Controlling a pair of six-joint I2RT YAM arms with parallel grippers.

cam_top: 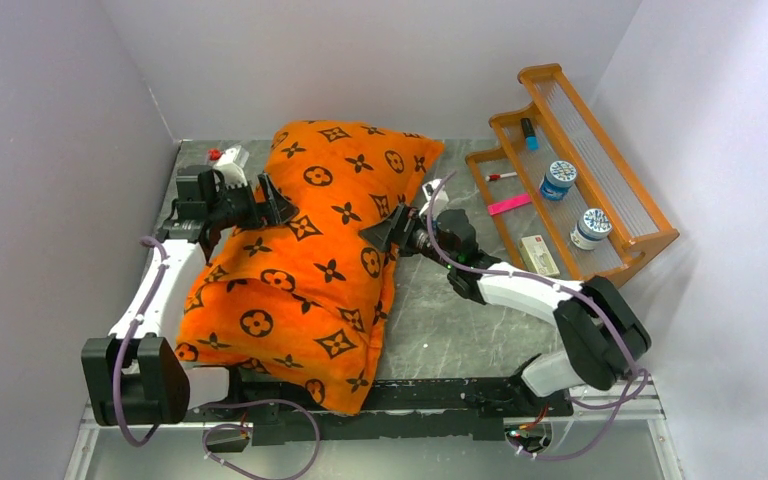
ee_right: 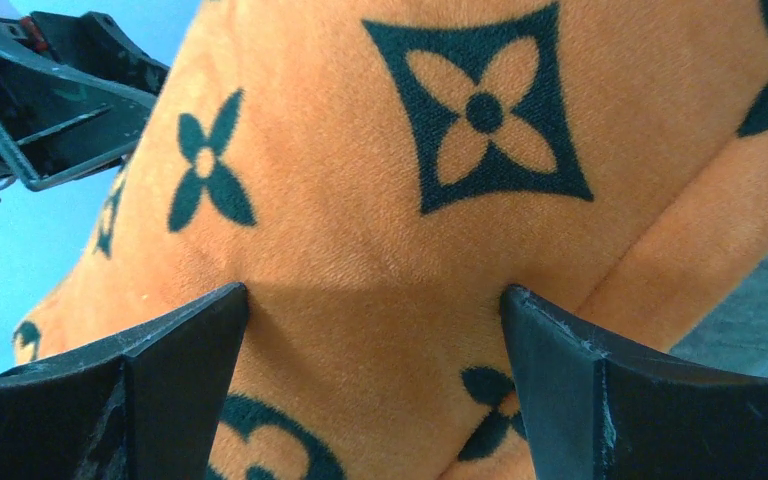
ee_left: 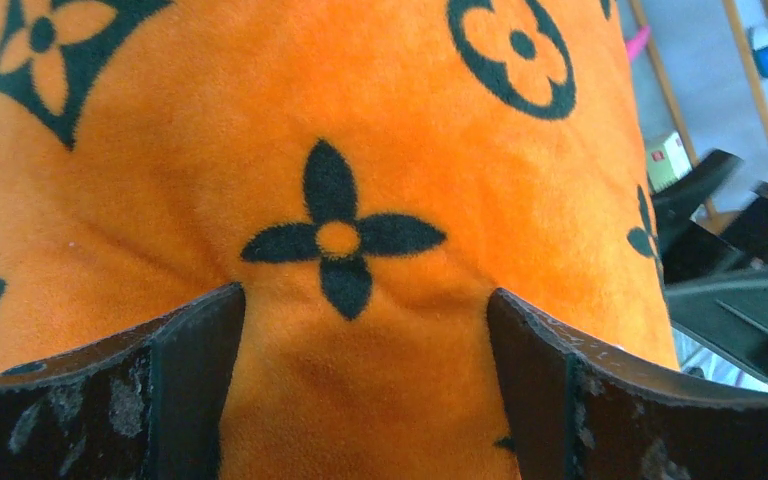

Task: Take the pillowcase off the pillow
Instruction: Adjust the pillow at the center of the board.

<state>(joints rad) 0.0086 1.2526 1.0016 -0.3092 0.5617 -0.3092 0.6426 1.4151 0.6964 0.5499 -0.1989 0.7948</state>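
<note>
Orange fabric [ee_left: 360, 250] fills the gap between my right gripper's fingers. My right gripper should next push slightly farther into the side of the pillowcase, toward the left gripper, and then close.
The orange pillowcase [cam_top: 310, 260] with dark flower and circle motifs fully covers the pillow, which is hidden inside. It lies lengthwise down the middle of the table. My left gripper [cam_top: 278, 202] is open and presses into the case's left side near the far end; orange fabric [ee_left: 360, 250] bulges between its spread jaws [ee_left: 365, 330]. My right gripper [cam_top: 388, 232] is open and presses into the case's right side; fabric [ee_right: 380, 200] fills the gap between its jaws [ee_right: 375, 330]. Neither gripper is closed on the fabric.
A wooden stepped rack [cam_top: 570, 180] stands at the right with two round jars [cam_top: 560, 180], a blue marker, a pink strip and a small box. Grey walls close in left and back. The marbled tabletop [cam_top: 460, 330] shows right of the pillow.
</note>
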